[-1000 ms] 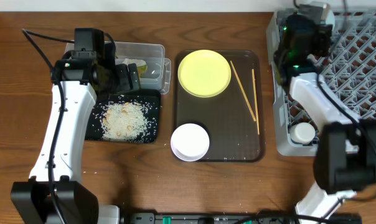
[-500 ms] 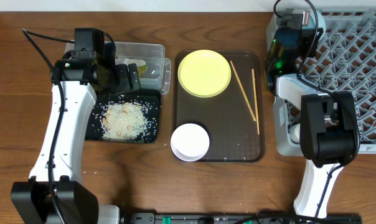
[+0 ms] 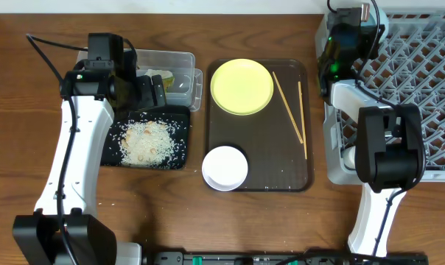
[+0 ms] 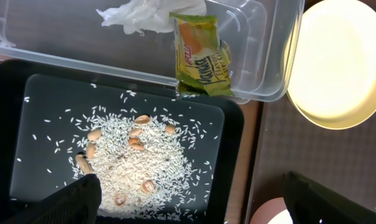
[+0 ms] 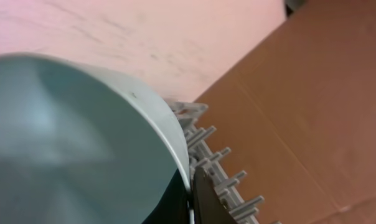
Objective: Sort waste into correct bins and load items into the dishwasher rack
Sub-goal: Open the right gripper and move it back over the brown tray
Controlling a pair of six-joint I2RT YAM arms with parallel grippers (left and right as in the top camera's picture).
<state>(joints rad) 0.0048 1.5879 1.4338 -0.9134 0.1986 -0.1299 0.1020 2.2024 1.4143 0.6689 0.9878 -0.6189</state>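
Note:
My right gripper lowers the tilted bowl onto pegs at the rack's back corner next and releases the bowl's rim, since those pegs lie below the gripper.
My left gripper (image 4: pixel 191 190) hangs open over the black tray (image 4: pixel 228 162), above the heap of rice and nuts (image 4: pixel 138 162). Behind it, the clear tub (image 4: pixel 263 37) holds the crumpled white wrapper (image 4: pixel 150 12) and an orange-green packet (image 4: pixel 203 56). My right gripper (image 5: pixel 191 186) is shut on the rim of the light-blue bowl (image 5: pixel 70 137), tilted above the pegs of the grey dishwasher rack (image 5: pixel 219 168). Overhead, the right arm (image 3: pixel 348 44) partly hides that bowl at the rack's (image 3: pixel 421 88) back left corner. The yellow plate (image 3: pixel 242 87), white bowl (image 3: pixel 225 168) and chopsticks (image 3: pixel 287 107) lie on the brown tray (image 3: pixel 270 165). A white cup (image 3: pixel 350 157) sits in the rack.
The brown serving tray lies between the bins on the left and the rack on the right. The right arm's elbow (image 3: pixel 388 162) stands over the rack's front left part. Bare wooden table (image 3: pixel 31 147) runs along the left and front edges.
The right arm has kept its gripper at the rack's back left corner, with its elbow swinging left over the front. The left arm has stayed still.

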